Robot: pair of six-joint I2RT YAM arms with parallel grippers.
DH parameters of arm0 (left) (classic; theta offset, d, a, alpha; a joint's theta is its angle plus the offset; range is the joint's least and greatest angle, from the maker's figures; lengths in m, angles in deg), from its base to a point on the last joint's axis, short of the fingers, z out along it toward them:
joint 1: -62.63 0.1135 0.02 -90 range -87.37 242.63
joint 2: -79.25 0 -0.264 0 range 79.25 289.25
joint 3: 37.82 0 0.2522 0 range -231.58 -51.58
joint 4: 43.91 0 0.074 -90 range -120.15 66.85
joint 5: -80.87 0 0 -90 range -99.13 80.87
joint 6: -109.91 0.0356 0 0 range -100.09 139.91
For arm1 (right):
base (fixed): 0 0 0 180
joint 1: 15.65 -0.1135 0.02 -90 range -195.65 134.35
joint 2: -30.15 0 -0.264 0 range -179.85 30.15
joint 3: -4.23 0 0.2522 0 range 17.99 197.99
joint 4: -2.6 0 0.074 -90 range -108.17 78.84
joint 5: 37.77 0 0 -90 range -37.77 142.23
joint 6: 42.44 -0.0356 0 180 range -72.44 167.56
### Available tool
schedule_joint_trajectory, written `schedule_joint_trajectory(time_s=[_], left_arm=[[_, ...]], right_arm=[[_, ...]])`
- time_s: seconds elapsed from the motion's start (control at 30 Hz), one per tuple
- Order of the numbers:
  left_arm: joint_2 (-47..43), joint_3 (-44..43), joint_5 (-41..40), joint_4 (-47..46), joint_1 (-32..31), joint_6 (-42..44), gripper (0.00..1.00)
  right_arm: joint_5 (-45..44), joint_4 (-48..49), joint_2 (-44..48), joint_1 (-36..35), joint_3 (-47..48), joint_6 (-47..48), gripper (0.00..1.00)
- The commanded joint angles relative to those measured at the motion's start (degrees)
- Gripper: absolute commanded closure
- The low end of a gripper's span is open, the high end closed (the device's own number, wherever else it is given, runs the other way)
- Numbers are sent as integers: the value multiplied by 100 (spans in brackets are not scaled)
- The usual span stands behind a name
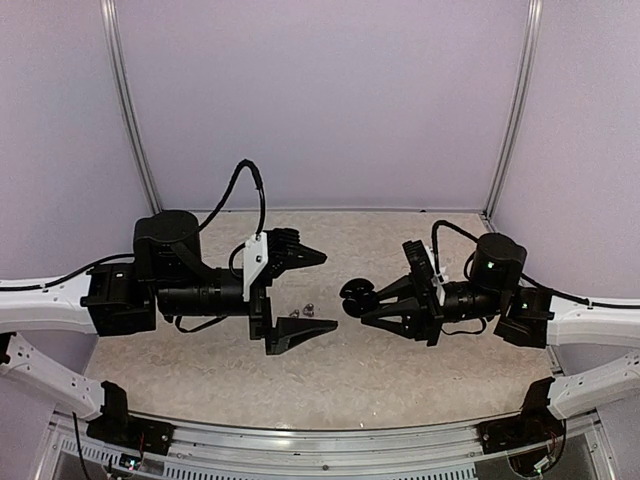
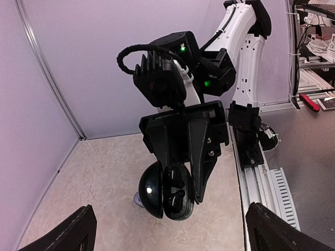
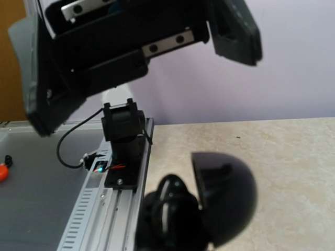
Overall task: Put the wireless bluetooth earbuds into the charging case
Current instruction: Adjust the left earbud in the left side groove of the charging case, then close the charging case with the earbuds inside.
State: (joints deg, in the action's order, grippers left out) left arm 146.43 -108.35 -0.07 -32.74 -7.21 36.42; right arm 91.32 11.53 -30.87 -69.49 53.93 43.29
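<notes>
Both black earbuds are in their sockets but the lid is still open, so the case needs to be shut before my right gripper moves outward and down to the bare tabletop before the far panel and lets go of the case.
My right gripper is shut on the base of a black round charging case and holds it above the table. In the left wrist view the case hangs with its lid swung open. Its sockets hold both black earbuds. The right gripper clamps the base from the side. Two small silvery-grey objects lie on the table below the fingers of my open, empty left gripper. One silvery piece peeks out behind the lid. The right wrist view shows the case and lid close up and blurred.
The beige table is walled in lilac panels on three sides. An aluminium rail with the arm bases runs along the near edge. The left gripper's fingers hang above the case in the right wrist view.
</notes>
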Motion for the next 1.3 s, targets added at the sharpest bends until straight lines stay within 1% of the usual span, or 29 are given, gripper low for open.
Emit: schedule_joint_trajectory(time_s=[0.0, 0.3, 0.47, 0.57, 0.7, 0.83, 0.9, 0.97, 1.03, 1.13, 1.2, 1.27], left_arm=[[133, 126, 163, -539, 32, -136, 1], [547, 2, 298, -632, 32, -138, 2], [577, -12, 789, -552, -56, 195, 8], [467, 52, 699, -509, -240, 502, 10], [458, -156, 554, -78, -402, 889, 17], [543, -348, 213, 313, -535, 1153, 21], [533, -365, -4, 383, -544, 1195, 22], [435, -241, -312, 123, -539, 1224, 21], [268, -46, -706, -237, -539, 1274, 18], [87, 172, -1516, -613, -549, 1360, 17], [32, 268, -1763, -723, -493, 1329, 17], [-9, 332, -1878, -829, -356, 1123, 17]], right_arm=[[222, 228, -102, -48, 206, 42, 100], [332, 261, -304, -44, 328, 20, 100], [186, 211, -331, -49, 339, -24, 100], [121, 273, -349, -47, 305, -121, 100], [91, 336, -393, -38, 308, -265, 100], [66, 401, -393, -30, 319, -383, 100], [25, 375, -381, -18, 334, -455, 100], [-14, 337, -361, 15, 334, -542, 100], [-54, 283, -350, 51, 347, -654, 100], [-185, 109, -386, 156, 393, -858, 100], [-364, -184, -456, 310, 476, -927, 100], [-515, -569, -581, 566, 606, -985, 100]])
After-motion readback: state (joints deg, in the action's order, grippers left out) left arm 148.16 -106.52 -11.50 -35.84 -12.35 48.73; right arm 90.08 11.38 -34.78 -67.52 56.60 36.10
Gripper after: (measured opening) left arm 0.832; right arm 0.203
